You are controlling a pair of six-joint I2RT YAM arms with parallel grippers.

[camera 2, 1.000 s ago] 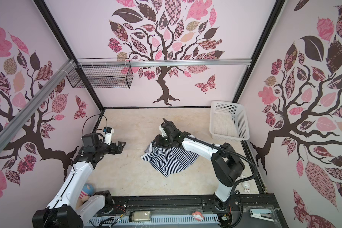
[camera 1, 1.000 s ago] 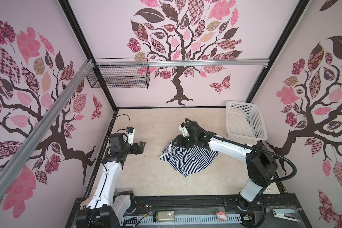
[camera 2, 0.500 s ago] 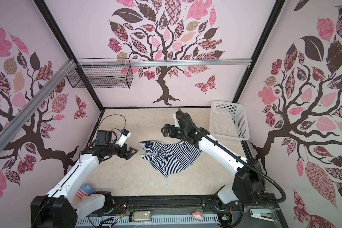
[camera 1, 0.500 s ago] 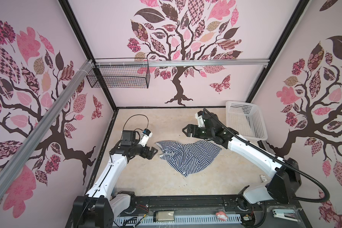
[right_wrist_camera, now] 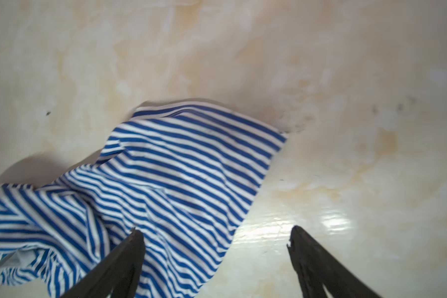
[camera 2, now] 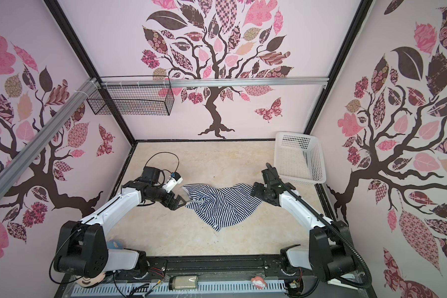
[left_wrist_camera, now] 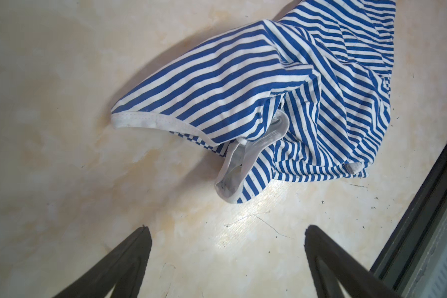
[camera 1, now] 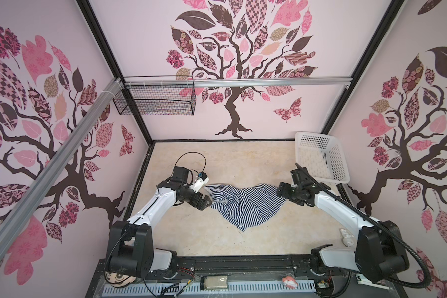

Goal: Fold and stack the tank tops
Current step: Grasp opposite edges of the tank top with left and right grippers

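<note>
The striped hem's pointed corner (right_wrist_camera: 277,141) comes next for my right gripper, which should move down onto it with open fingers, since the cloth's edge still lies below them.
A single tank top (camera 1: 243,205) (camera 2: 221,203) with navy and white stripes lies crumpled and spread across the middle of the table. Its white-edged strap end (left_wrist_camera: 232,178) points toward my left gripper (camera 1: 205,201) (camera 2: 180,202) (left_wrist_camera: 227,229), which is open just off the top's left edge, with only bare table between its fingers. My right gripper (camera 1: 279,191) (camera 2: 254,192) (right_wrist_camera: 215,229) is open at the top's right corner (right_wrist_camera: 181,180). One finger (right_wrist_camera: 129,247) hangs over the cloth and the other over bare table. Nothing is gripped.
A white plastic basket (camera 1: 332,178) (camera 2: 307,178) stands at the back right, close behind the right arm. A black wire basket (camera 1: 155,103) hangs on the back left wall. A doll's head (camera 1: 119,277) and small toys (camera 1: 289,281) lie by the front rail.
The right gripper opened and let the top's left part go, leaving the cloth spread wider, then moved empty to the top's right corner. The left gripper moved in toward the top's left edge.
</note>
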